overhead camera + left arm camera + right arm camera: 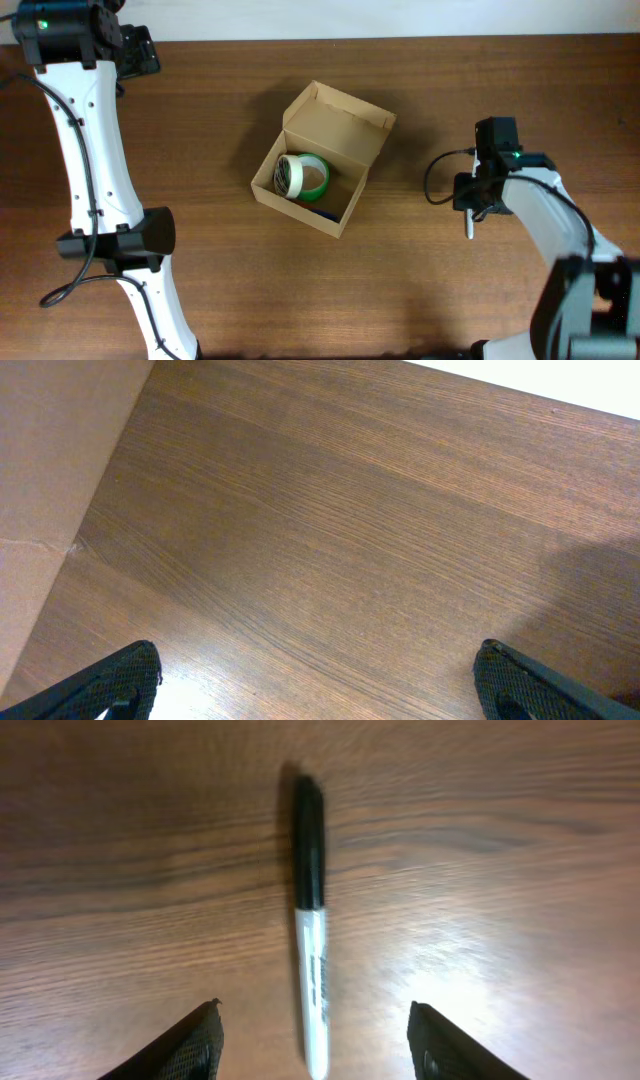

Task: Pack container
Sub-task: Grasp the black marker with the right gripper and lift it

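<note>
The right gripper's open fingers are still above the marker, so it will next move down onto the marker's white body [469, 224] [314, 988] below it and close.
The container [296, 208], a tan cardboard box with its flap lid [345, 120] open, sits mid-table. Inside it a green tape roll [303, 177] leans on edge, with a small blue item [326, 213] beside it. A marker with a white body and black cap [310, 930] lies on the table to the right of the box; it also shows in the overhead view [468, 226]. My right gripper [315, 1040] is open just above the marker, its fingers on either side of the marker's white end; overhead it is here [471, 200]. My left gripper [318, 680] is open and empty at the far left corner [135, 52].
The table's far edge meets a white surface [560, 380]. A tan flat surface [50, 470] fills the left side of the left wrist view. The right arm's cable [440, 170] loops between box and gripper.
</note>
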